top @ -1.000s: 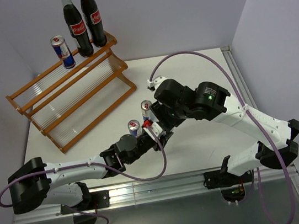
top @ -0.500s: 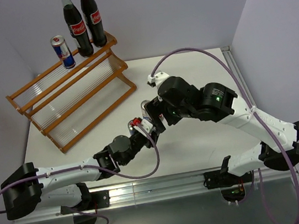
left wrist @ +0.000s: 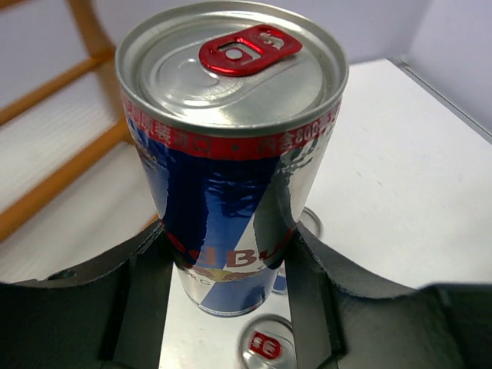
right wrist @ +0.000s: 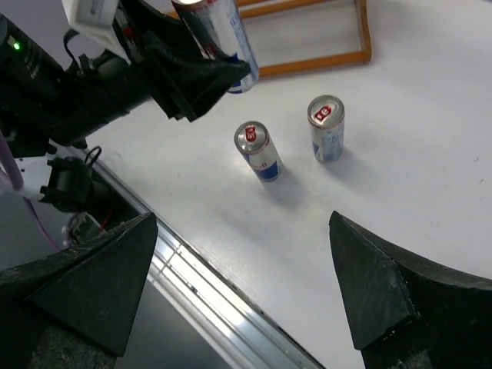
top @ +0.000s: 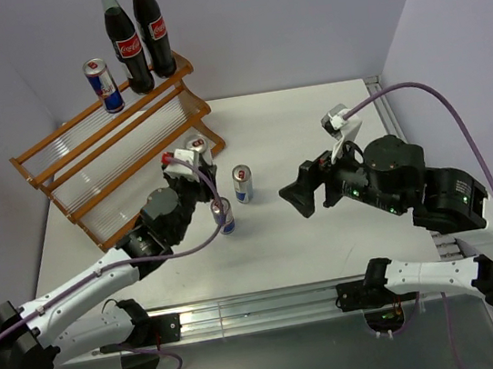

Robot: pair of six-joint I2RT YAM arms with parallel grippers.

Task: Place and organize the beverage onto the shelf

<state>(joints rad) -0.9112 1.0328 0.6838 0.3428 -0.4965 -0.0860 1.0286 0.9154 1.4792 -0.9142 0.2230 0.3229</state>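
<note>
My left gripper should next carry its can up and to the left in the top view, onto the top level of the shelf beside the fourth can, and let go where there is free space.
My left gripper [top: 193, 158] is shut on a blue-and-silver can [top: 197, 145], held upright in the air just off the shelf's [top: 123, 156] lower right corner. In the left wrist view the can [left wrist: 231, 154] fills the space between my fingers [left wrist: 146, 300]. Two more cans [top: 243, 183] [top: 222, 215] stand on the table below. A fourth can [top: 104, 85] and two cola bottles [top: 128, 45] [top: 152, 28] stand on the top tier. My right gripper [top: 308, 194] hangs open and empty to the right of the table cans [right wrist: 257, 150] [right wrist: 326, 127].
The white table [top: 312, 129] ends in a metal rail [top: 273, 305] at the near edge. Purple cables [top: 436, 94] loop over both arms. Grey walls close in the back and right sides.
My left arm has swung up and left toward the shelf with a can in its grip. My right gripper has opened wide and pulled back to the right, away from the cans.
</note>
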